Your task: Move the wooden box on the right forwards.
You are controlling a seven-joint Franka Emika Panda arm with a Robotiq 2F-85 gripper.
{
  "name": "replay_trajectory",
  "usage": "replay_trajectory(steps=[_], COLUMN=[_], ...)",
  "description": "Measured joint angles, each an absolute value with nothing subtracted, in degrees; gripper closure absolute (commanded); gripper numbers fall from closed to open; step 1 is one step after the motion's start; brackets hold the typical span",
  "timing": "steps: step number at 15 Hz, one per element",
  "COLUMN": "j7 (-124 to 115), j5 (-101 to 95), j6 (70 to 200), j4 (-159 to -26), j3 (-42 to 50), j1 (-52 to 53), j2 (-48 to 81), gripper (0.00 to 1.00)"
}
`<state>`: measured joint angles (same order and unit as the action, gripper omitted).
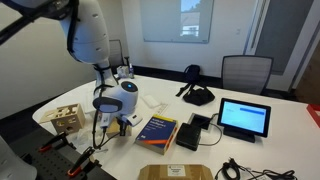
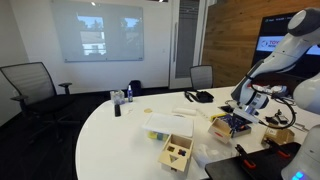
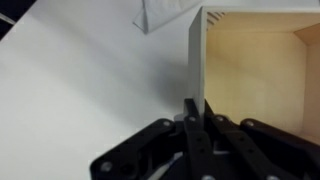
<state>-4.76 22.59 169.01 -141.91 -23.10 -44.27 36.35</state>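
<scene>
The box's side slants against the table's edge, so next my gripper needs to turn with the box over the white table beside the blue book and release the box.
In the wrist view my gripper is shut on the thin side wall of the small light-tan wooden box. One finger is inside the box and one outside, and the box's open inside fills the right of the frame. In an exterior view the gripper is down at the white table, between the wooden cube with cut-out holes and the blue book. It mostly hides the box there. In an exterior view the gripper is at the tan box.
The white table also carries a tablet, a black device, a flat cardboard piece and cables at the front edge. The holed cube and a pale box stand close by. Chairs surround the table.
</scene>
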Motion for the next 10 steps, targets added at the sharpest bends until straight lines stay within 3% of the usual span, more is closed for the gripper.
replay_trajectory(steps=[10], j7=[-10.2], j5=[36.9], j6=[164.1], j4=[-142.0], j3=[-16.5], j1=[-34.8], j2=[33.3], gripper=[0.98])
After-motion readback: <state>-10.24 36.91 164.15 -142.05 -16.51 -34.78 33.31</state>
